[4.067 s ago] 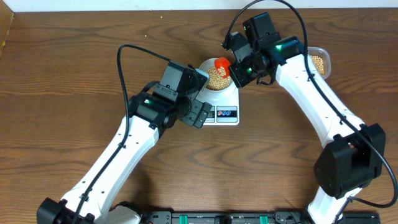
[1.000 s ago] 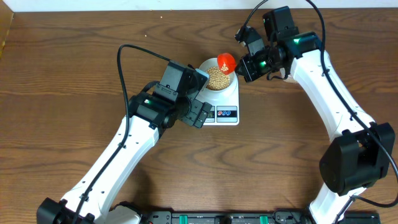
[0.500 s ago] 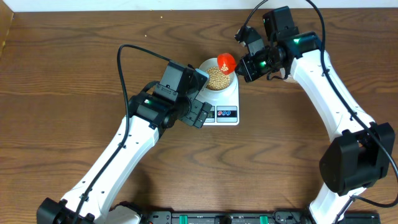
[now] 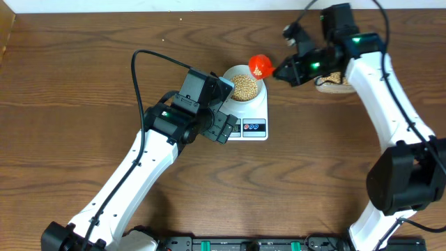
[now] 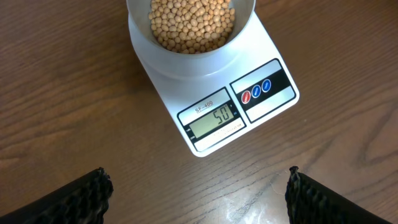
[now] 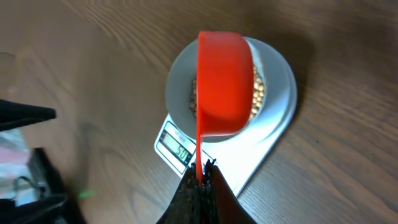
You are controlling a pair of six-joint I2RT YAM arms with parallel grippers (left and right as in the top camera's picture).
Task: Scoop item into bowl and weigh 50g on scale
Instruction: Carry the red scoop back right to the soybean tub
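Note:
The scale's display shows the target weight, so my right gripper will swing away from the bowl, lower over the clear container [image 4: 334,81] and release the scoop next.
The pale bowl [image 4: 233,72] stands on the white scale [image 4: 256,111] and holds many tan beans [image 4: 243,86]. In the left wrist view the beans [image 5: 193,22] fill the bowl [image 5: 186,62] and the scale's display [image 5: 214,118] reads 50. My right gripper [image 4: 284,70] is shut on the handle of a red scoop [image 4: 260,66], held above the bowl's right rim. In the right wrist view the scoop [image 6: 224,84] hangs over the bowl [image 6: 277,81], with the gripper [image 6: 202,174] clamped on its handle. My left gripper [image 5: 196,199] is open and empty just to the left of the scale.
A clear container with beans [image 4: 333,81] sits at the back right, mostly hidden under my right arm. The left arm [image 4: 174,118] hovers above the table, clear of the scale. The table's far edge runs close behind the bowl.
My right arm has swung to the right and drawn the red scoop from over the beans to the bowl's right rim. The left arm has not moved.

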